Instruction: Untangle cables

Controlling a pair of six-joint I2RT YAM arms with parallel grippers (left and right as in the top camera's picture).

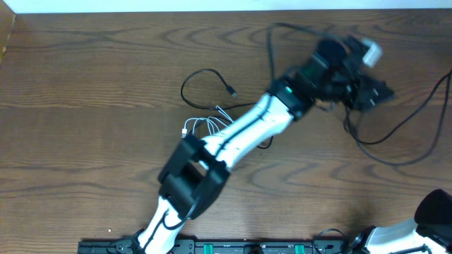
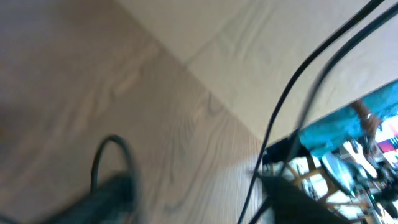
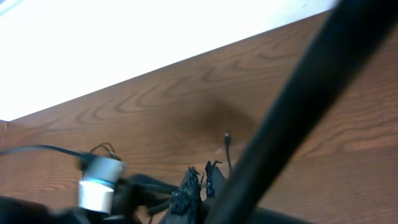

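Observation:
I need to tilt down and lower my right gripper toward the middle of the table (image 1: 291, 149), as the black cable's parts stretch far to one side.
One black cable (image 1: 205, 71) lies in a loop left of centre, its plug (image 1: 232, 91) pointing right. A white cable (image 1: 201, 125) is bunched just below it, partly under the left arm. Another black cable (image 1: 399, 163) sweeps across the right side. My left gripper (image 1: 371, 90) hovers at the far right, over that cable's end. In the blurred left wrist view the left gripper (image 2: 202, 190) has its jaws apart with bare wood between them, and thin black cables (image 2: 283, 102) run past the right finger. My right gripper (image 3: 200, 177) is shut on the black cable on the right.
The left arm (image 1: 240, 130) stretches diagonally across the middle of the table. The right arm's base (image 1: 424, 219) sits at the bottom right. A thick dark bar (image 3: 298, 106) crosses the right wrist view. The table's far edge (image 1: 212, 13) runs along the top.

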